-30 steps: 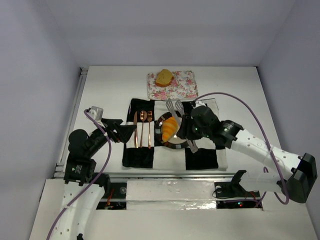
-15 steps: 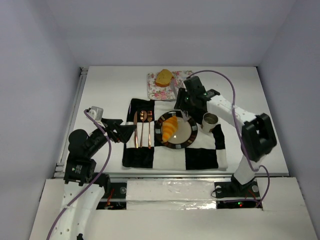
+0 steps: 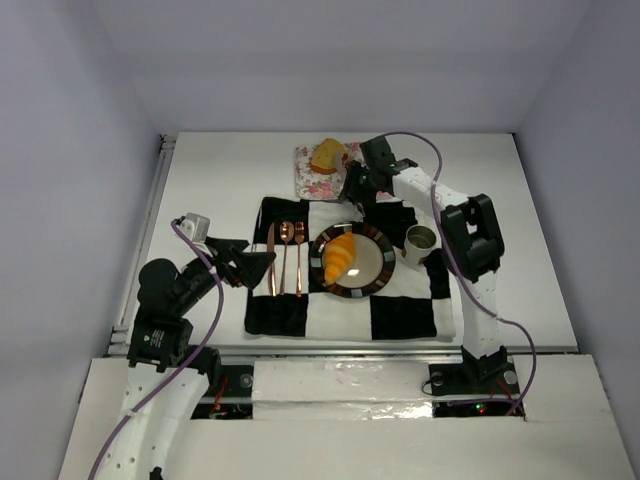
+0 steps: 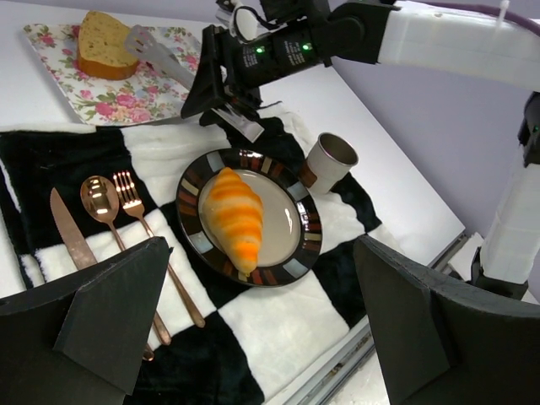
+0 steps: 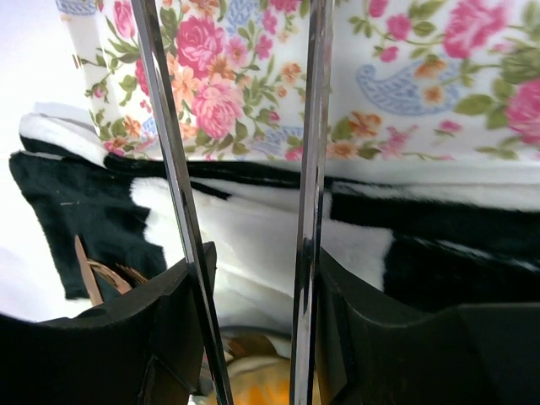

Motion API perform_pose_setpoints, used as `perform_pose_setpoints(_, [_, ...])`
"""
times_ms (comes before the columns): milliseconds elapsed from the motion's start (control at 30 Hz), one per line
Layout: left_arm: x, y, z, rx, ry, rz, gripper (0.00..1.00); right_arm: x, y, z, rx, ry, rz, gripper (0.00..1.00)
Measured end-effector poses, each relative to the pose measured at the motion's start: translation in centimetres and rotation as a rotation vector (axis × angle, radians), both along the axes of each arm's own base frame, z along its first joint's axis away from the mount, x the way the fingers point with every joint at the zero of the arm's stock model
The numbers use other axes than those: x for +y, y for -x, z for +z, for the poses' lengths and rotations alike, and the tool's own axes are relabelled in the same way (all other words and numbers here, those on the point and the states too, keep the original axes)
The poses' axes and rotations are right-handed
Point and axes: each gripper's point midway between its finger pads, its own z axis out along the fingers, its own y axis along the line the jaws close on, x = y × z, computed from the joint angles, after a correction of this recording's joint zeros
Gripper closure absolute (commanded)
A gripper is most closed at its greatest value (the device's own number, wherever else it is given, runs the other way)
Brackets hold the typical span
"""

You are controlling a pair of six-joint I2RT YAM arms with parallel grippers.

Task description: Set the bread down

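The open tong tips already reach the tan slice, so my right gripper should next stay nearly in place and squeeze the tongs' arms together at the slice's edge (image 3: 337, 153).
The golden-orange croissant (image 3: 340, 257) lies on the striped-rim plate (image 3: 378, 268), also in the left wrist view (image 4: 236, 215). The tan bread slice (image 3: 327, 155) sits on a floral tray (image 3: 308, 182) at the back, also in the left wrist view (image 4: 103, 46). My right gripper (image 3: 354, 185) is shut on metal tongs (image 5: 175, 169), whose open tips (image 4: 145, 44) reach just beside the slice. In the right wrist view the tong arms run over the tray (image 5: 405, 76); the slice is out of that view. My left gripper (image 3: 252, 266) is open and empty at the mat's left.
A black-and-white checked mat (image 3: 400, 315) holds the plate, a copper knife (image 3: 271, 258), spoon (image 3: 286, 235) and fork (image 3: 299, 240), and a metal cup (image 3: 420, 240) at the plate's right. White walls close in the table at the left, the back and the right.
My right arm has swung from over the plate back to the floral tray, carrying the tongs. The croissant stays on the plate. The left arm has not moved.
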Motion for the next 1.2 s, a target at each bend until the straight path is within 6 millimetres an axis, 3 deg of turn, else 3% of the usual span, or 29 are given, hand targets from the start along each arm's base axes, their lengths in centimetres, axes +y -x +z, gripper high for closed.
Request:
perform_pose_setpoints(167, [-0.1, 0.1, 0.0, 0.000, 0.000, -0.007, 0.10, 0.9, -0.7, -1.4, 0.032, -0.032, 0.000, 0.52])
perform_pose_setpoints(300, [-0.3, 0.2, 0.0, 0.000, 0.000, -0.014, 0.10, 1.2, -0.6, -2.8, 0.072, -0.051, -0.003, 0.69])
perform_pose_setpoints(400, [-0.3, 0.2, 0.0, 0.000, 0.000, -0.016, 0.10, 1.7, -0.8, -2.7, 0.064, -0.083, 0.004, 0.79])
perform_pose_setpoints(567, [-0.3, 0.2, 0.0, 0.000, 0.000, -0.013, 0.10, 1.4, 0.2, -2.1, 0.048, -0.107, -0.007, 0.80])
perform_pose_setpoints(667, [-0.2, 0.2, 0.0, 0.000, 0.000, -0.010, 0.10, 0.5, 2.0, -0.6, 0.040, -0.110, -0.008, 0.80])
perform_pose_setpoints(833, [-0.2, 0.1, 0.0, 0.000, -0.001, -0.004, 0.10, -0.6, 4.7, 5.9, -0.075, -0.163, 0.011, 0.80])
perform_pose_setpoints(933, [-0.2, 0.1, 0.0, 0.000, -0.001, -0.003, 0.10, -1.7, 7.9, 10.0, -0.164, -0.202, 0.037, 0.80])
perform_pose_setpoints(1000, [-0.2, 0.1, 0.0, 0.000, -0.001, -0.003, 0.10, -2.4, 10.6, 11.1, -0.195, -0.217, 0.056, 0.80])
perform_pose_setpoints(1067, [-0.2, 0.1, 0.0, -0.001, -0.001, -0.003, 0.10, -2.8, 14.1, 10.8, -0.196, -0.227, 0.084, 0.79])
perform_pose_setpoints(1200, [-0.1, 0.1, 0.0, -0.001, -0.001, -0.002, 0.10, -2.4, 23.7, 7.4, -0.108, -0.236, 0.184, 0.78])
